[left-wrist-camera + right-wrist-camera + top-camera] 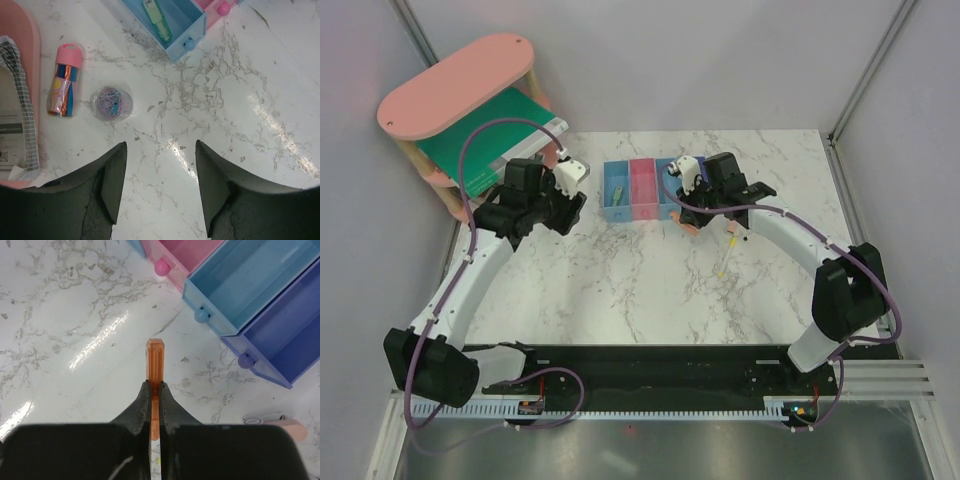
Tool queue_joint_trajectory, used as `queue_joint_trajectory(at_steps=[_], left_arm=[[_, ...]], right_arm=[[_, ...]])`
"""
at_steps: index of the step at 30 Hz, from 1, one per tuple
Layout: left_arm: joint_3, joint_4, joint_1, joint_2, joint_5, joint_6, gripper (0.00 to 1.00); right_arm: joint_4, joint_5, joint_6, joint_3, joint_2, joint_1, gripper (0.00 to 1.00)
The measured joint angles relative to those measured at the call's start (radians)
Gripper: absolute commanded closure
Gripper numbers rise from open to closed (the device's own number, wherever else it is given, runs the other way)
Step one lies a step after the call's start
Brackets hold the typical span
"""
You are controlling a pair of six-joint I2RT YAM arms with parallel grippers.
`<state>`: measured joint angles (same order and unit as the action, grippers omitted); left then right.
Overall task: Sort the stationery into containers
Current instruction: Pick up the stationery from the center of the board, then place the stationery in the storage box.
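The robot's right gripper needs to move outward and to the left in the top view next, over the light blue bin that already holds the mint-green capsule (156, 20).
My right gripper (156, 386) is shut on an orange stick (154, 360) and holds it above the table, just in front of the bins; it also shows in the top view (686, 216). The joined bins stand in a row: light blue (616, 190), pink (643, 188), light blue (250, 285) and dark blue (290, 340). A mint-green capsule (156, 20) lies in the left light blue bin. My left gripper (161, 150) is open and empty over bare table. A pink stubby cylinder (64, 80) and a clear round tub of purple paper clips lie to its left. A peach stick (280, 425) lies by the dark blue bin.
A thin yellow stick (724, 262) and a black-and-white pen (735, 231) lie right of my right gripper. The pink oval-topped shelf (455, 85) with the green book (510, 135) stands at the far left. Grey walls enclose the table.
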<state>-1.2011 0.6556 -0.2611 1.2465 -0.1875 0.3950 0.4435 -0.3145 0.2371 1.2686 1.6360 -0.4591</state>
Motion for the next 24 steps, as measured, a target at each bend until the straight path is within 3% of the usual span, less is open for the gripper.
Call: queue_joint_trajectory(at_steps=[5,12,24], left_arm=[[0.101,0.001,0.0,-0.048,0.032,0.055,0.37],[0.225,0.051,0.0,-0.125,0.051,0.135,0.38],[0.243,0.127,0.0,-0.182,0.056,0.205,0.39]], right_arm=[[-0.019,-0.003,-0.034,0.112,0.03,-0.015,1.0],[-0.127,-0.001,-0.107,0.33,0.224,-0.015,1.0],[-0.247,-0.021,-0.193,0.619,0.549,-0.066,1.0]])
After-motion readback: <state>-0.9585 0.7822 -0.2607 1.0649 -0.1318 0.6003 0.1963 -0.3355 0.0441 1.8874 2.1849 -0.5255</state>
